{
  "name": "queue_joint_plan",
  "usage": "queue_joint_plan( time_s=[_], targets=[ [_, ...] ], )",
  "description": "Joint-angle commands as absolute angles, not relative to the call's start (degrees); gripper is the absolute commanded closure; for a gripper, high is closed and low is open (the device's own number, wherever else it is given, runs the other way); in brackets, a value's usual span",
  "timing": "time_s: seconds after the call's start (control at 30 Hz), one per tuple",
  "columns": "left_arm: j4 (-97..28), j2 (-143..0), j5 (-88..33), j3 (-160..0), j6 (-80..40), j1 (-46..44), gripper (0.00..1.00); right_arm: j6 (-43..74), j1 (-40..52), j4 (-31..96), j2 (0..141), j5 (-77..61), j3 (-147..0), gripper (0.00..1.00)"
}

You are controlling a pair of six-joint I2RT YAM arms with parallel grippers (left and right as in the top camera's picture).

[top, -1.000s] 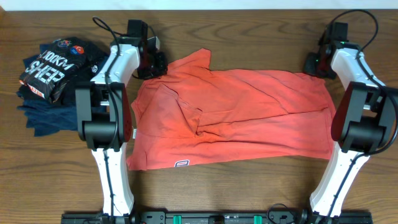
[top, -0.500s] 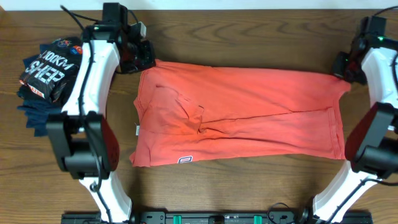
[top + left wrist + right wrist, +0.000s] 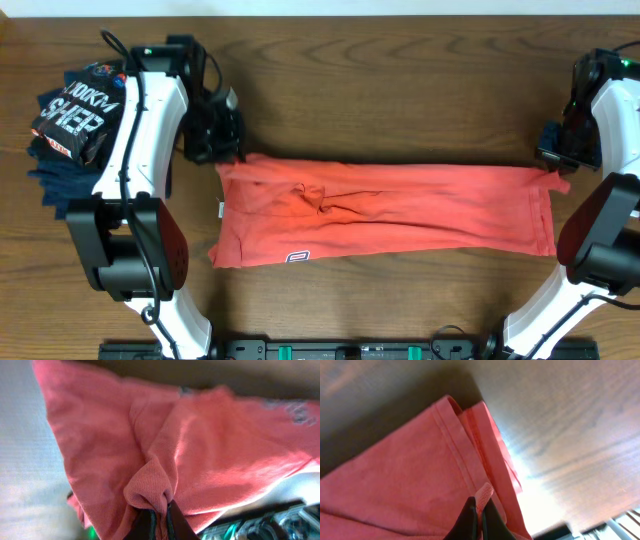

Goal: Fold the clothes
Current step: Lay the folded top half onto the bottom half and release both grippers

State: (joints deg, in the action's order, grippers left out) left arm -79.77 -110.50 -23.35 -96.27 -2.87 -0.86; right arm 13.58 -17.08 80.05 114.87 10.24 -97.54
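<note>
My left gripper lowers and draws the shirt's far corner back over the shirt's near part next, since that cloth (image 3: 165,450) already lies spread.
The coral-red T-shirt (image 3: 400,210) lies across the middle of the table as a long band, its far edge lifted and pulled toward the front. A small white hem patch (image 3: 294,257) shows at its front left. My left gripper (image 3: 222,152) is shut on the shirt's far left corner; the left wrist view shows the cloth (image 3: 165,450) bunched between the jaws (image 3: 159,515). My right gripper (image 3: 556,160) is shut on the far right corner; the right wrist view shows a hem fold (image 3: 420,475) pinched in the jaws (image 3: 480,510). The lettering is hidden.
A black shirt with white and red print (image 3: 82,110) lies on a pile of navy folded garments (image 3: 55,180) at the far left. Bare brown wood (image 3: 400,100) shows behind the shirt and along the front edge.
Both grippers have moved toward the front of the table with the shirt's far corners, drawing the far edge over the rest. The shirt now shows as a narrower band.
</note>
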Motion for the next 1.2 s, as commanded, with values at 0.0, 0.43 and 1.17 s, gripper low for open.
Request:
queue_joint_plan(
  time_s=[0.0,0.43,1.17],
  targets=[
    [-80.95,-109.82,-20.47,-92.90,-0.62,-0.45,0.94,13.17,-17.63,81.23,113.03,14.41,-97.56,0.99],
    [-78.96,-109.82,-20.32,-80.18,-0.14,-0.99,0.94,13.26,-17.67,83.11,113.03,15.66,-91.09,0.99],
    [-79.11,-109.21,-20.32,-79.64,-0.25,-0.99,0.45,14.98,-19.92,80.05,113.03,13.45,-84.62,0.01]
  ],
)
